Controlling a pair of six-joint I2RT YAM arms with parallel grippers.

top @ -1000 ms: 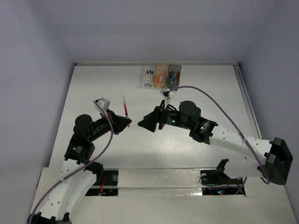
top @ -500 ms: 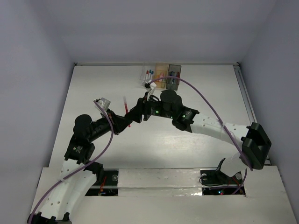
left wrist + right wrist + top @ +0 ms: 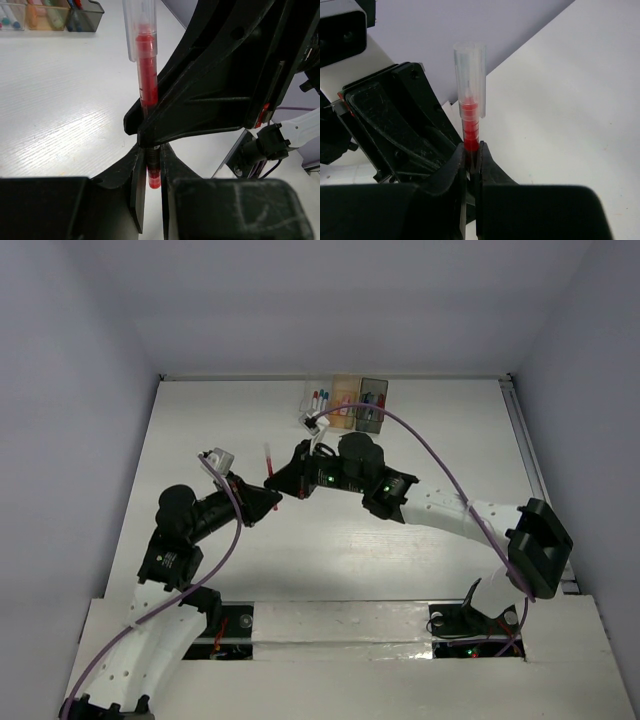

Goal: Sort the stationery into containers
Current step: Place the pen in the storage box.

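The dark grey container [image 3: 371,407] stands outward of my right gripper, to the right in the top view, so my gripper will swing outward and release the pen [image 3: 268,462] in it.
A red pen [image 3: 268,462] with a clear cap stands upright above the table, held from both sides. My left gripper [image 3: 152,167] is shut on the red pen's [image 3: 148,87] lower end. My right gripper [image 3: 471,150] is shut on the red pen's [image 3: 470,127] barrel just above that, and its black fingers [image 3: 200,100] cross in front of the left wrist view. In the top view the left gripper [image 3: 272,502] and right gripper [image 3: 279,481] meet at the pen. The containers stand in a row at the far edge: clear [image 3: 317,402], orange [image 3: 344,403], dark grey [image 3: 371,403], each holding several items.
The same bins appear at the top left of the left wrist view: clear [image 3: 10,14], orange [image 3: 45,16], dark [image 3: 85,12]. A purple cable [image 3: 450,465] arcs over the right arm. The right arm's body lies to the right of the pen in the top view.
The right arm swung left from mid-table to the pen, and its jaws went from open to shut on the barrel. The left gripper kept its hold and place.
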